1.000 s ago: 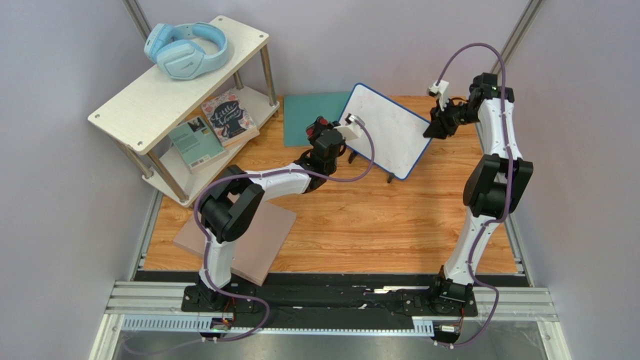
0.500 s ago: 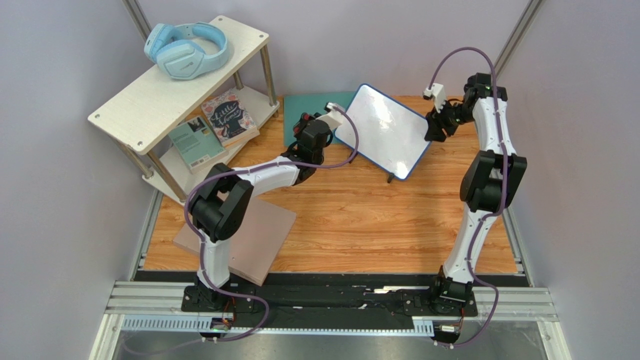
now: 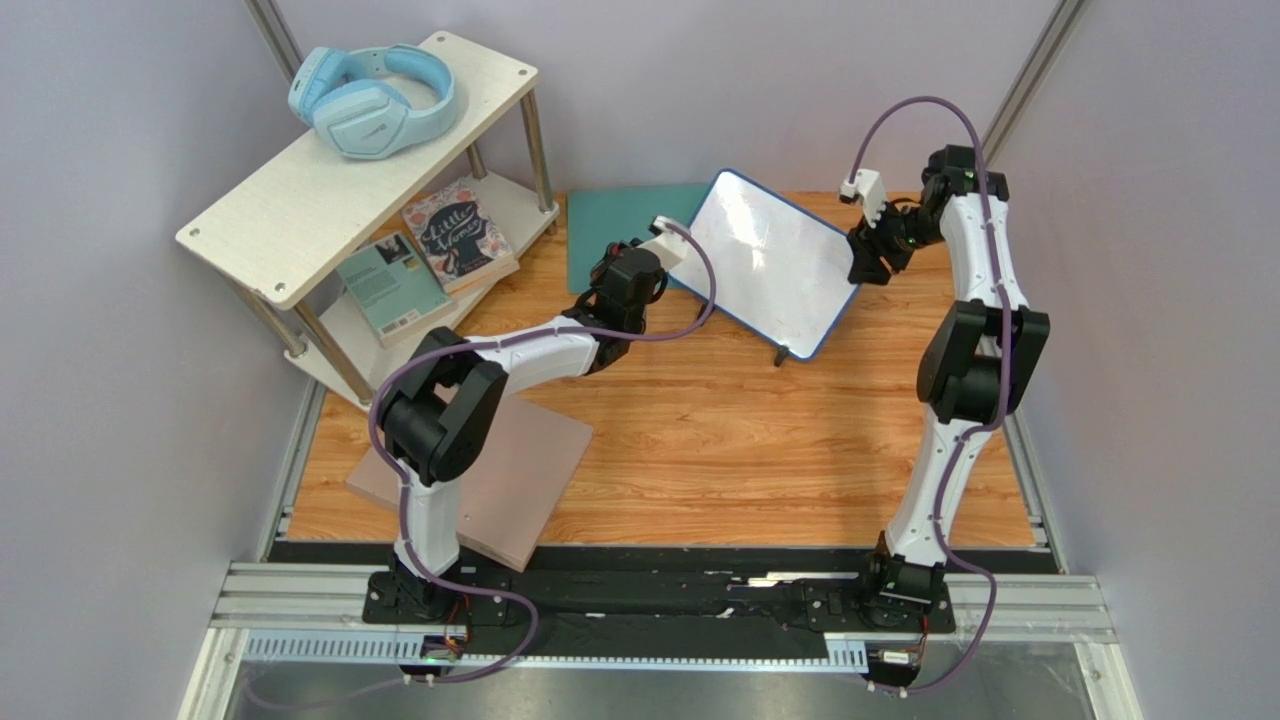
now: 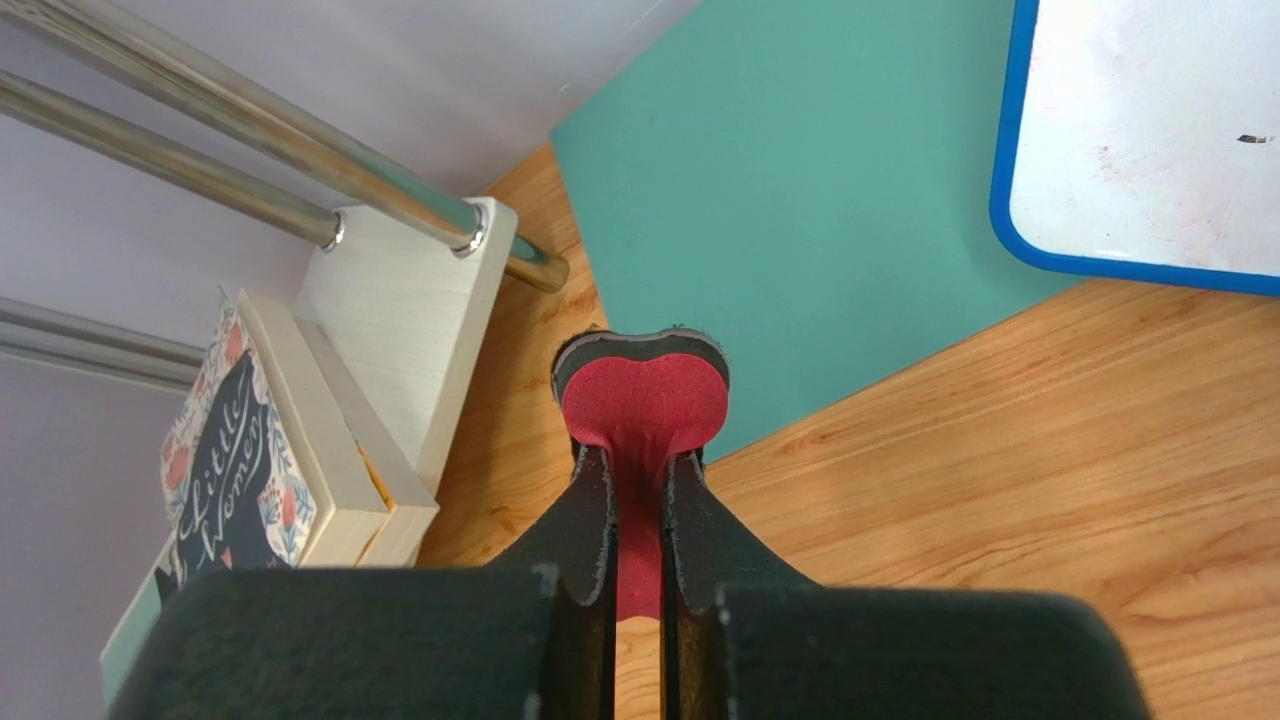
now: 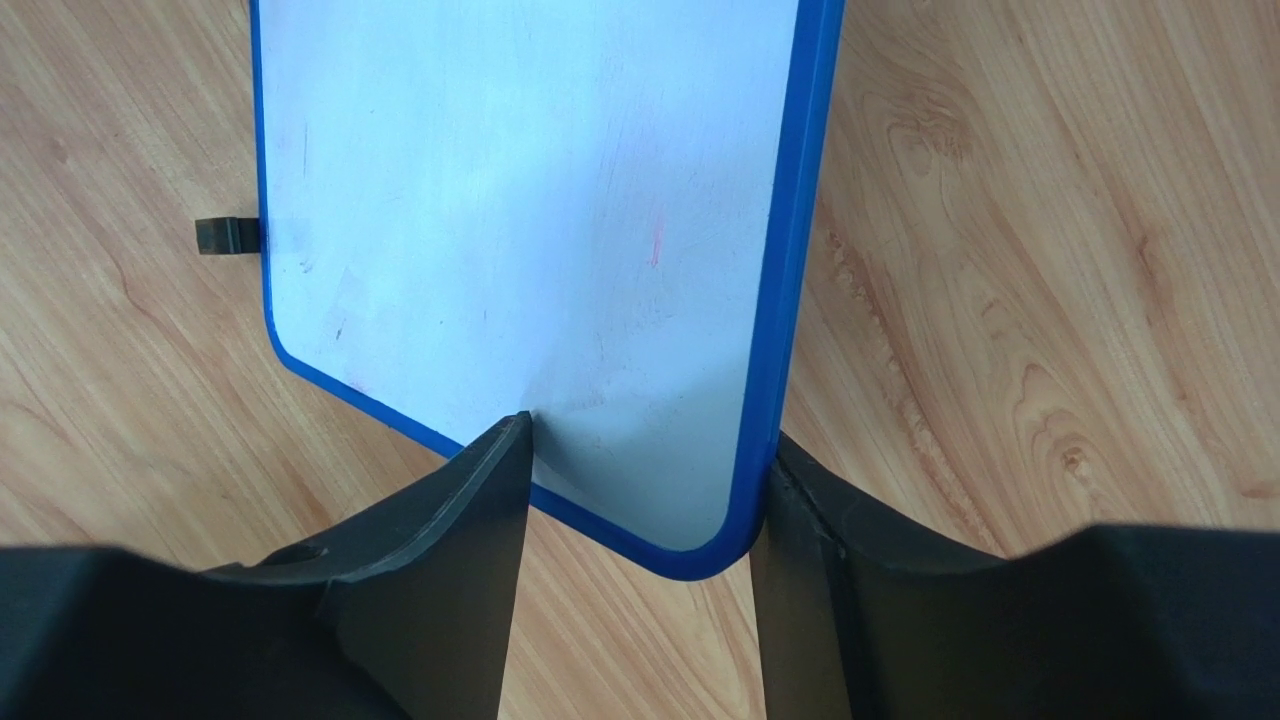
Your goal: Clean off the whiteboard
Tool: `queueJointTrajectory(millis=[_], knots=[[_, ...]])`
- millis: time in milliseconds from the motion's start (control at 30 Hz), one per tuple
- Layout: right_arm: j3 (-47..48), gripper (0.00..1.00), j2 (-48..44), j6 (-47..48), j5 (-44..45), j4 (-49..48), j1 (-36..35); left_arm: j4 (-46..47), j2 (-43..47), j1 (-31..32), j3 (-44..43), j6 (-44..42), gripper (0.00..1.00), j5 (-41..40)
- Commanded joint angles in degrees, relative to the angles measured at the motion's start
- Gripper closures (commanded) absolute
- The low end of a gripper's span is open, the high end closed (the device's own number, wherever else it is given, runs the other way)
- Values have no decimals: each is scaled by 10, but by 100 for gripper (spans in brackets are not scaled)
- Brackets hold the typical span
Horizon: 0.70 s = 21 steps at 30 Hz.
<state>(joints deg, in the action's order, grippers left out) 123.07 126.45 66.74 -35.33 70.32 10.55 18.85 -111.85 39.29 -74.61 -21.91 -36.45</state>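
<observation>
The whiteboard (image 3: 774,255) is nearly clean, so my left gripper will next turn, lower toward the bare wood by the board's near edge and let go of the eraser pad there.
The whiteboard (image 3: 774,255), white with a blue frame, stands tilted at the back of the table. Its face looks nearly clean in the right wrist view (image 5: 526,225), with only faint specks. My right gripper (image 3: 867,258) is shut on the board's right corner (image 5: 646,443), one finger on the face and one behind the edge. My left gripper (image 3: 613,267) is shut on a red and black eraser pad (image 4: 643,393). It is left of the board, above the edge of the teal mat (image 4: 812,195), and not touching the board (image 4: 1142,135).
A pale two-level shelf (image 3: 346,165) stands at the back left, with blue headphones (image 3: 373,98) on top and books (image 3: 451,233) below, close to my left gripper. A pinkish-tan board (image 3: 519,473) lies at the front left. The whiteboard's black foot (image 3: 781,357) rests on the wood.
My left gripper has moved a little left and down with the eraser, over the teal mat's edge. My right gripper has moved slightly left at the board's corner.
</observation>
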Motion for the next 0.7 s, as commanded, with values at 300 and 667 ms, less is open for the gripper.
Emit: queueJointTrajectory(millis=[300, 667], knots=[[-42, 52, 22, 66, 91, 251, -64, -7, 8, 2, 12, 15, 100, 8], [-20, 43, 6, 55, 93, 252, -65, -34, -2, 2, 9, 31, 100, 20]])
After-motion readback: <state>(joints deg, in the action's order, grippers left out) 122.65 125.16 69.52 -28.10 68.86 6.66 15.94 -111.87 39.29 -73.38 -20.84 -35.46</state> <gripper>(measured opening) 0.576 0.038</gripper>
